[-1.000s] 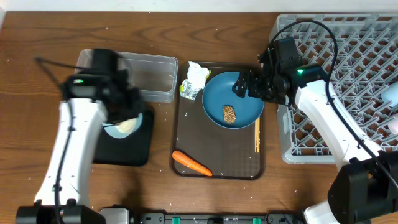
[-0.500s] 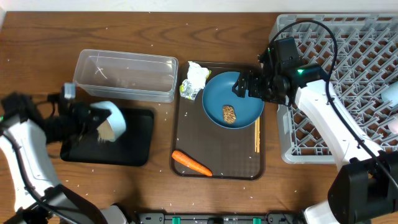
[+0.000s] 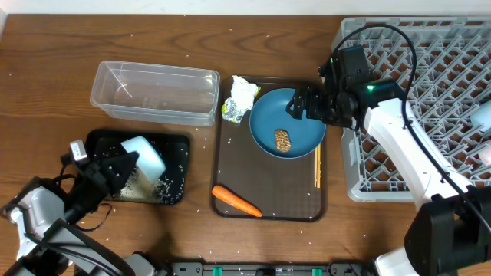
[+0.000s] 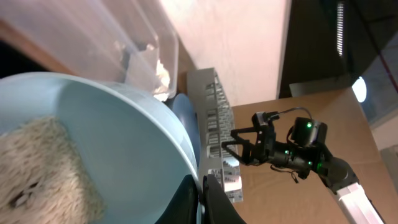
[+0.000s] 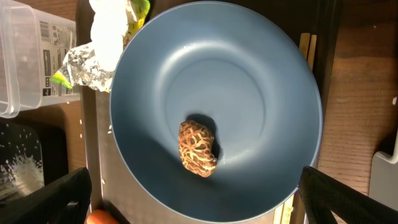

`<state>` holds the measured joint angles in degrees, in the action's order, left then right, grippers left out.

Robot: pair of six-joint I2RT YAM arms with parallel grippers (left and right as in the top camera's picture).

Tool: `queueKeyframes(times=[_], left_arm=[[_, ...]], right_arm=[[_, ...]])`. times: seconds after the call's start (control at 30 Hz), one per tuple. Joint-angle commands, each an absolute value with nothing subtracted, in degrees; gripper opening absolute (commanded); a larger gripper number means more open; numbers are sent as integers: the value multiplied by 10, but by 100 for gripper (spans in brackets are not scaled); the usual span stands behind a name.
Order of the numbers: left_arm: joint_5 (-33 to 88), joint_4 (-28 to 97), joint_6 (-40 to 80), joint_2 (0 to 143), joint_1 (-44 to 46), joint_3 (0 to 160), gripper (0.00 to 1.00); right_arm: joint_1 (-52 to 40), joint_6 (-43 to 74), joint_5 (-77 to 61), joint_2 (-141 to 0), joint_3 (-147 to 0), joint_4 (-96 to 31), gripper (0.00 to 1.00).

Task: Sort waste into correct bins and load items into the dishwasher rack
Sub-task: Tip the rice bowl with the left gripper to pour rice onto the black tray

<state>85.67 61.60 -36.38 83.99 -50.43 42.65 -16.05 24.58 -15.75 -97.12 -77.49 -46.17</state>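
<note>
The light blue bowl hangs tipped, so my left gripper next needs to turn to level it, lower it onto the black tray's end (image 3: 173,162) nearest the brown serving tray, and release.
My left gripper (image 3: 123,165) is shut on the rim of the light blue bowl (image 3: 147,156) and holds it tipped over the black tray (image 3: 175,143). White rice grains (image 3: 165,189) lie scattered on that tray. In the left wrist view my left gripper's fingers (image 4: 202,194) pinch the bowl's rim (image 4: 137,143), and rice (image 4: 37,171) still sits inside. My right gripper (image 3: 298,105) is open above the dark-blue plate (image 3: 295,119), which holds the brown food lump (image 3: 283,140). In the right wrist view the right gripper's fingers (image 5: 196,190) straddle the plate (image 5: 249,93) and lump (image 5: 198,148).
The plate sits on a brown serving tray (image 3: 268,208) with the carrot (image 3: 236,202), the wrapper (image 3: 242,100) and the chopsticks (image 3: 317,165). The clear tub (image 3: 153,92) stands behind the black tray. The grey dishwasher rack (image 3: 430,92) fills the right side, with a cup (image 3: 483,115) at its edge.
My left arm has swung to the front left and tipped the bowl. Rice now lies on the black tray. The right arm has not moved.
</note>
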Motion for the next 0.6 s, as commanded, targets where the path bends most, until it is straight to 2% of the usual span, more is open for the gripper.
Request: queueKeyframes(times=[0.0, 0.47, 0.57], left_arm=[[901, 617, -407, 835, -508, 426, 6], [896, 612, -413, 835, -507, 426, 6], [842, 609, -414, 835, -507, 426, 6]], right_arm=[[-167, 246, -161, -971, -776, -461, 99], [-167, 246, -161, -971, -776, -461, 99], [-167, 246, -161, -971, -776, -461, 99]])
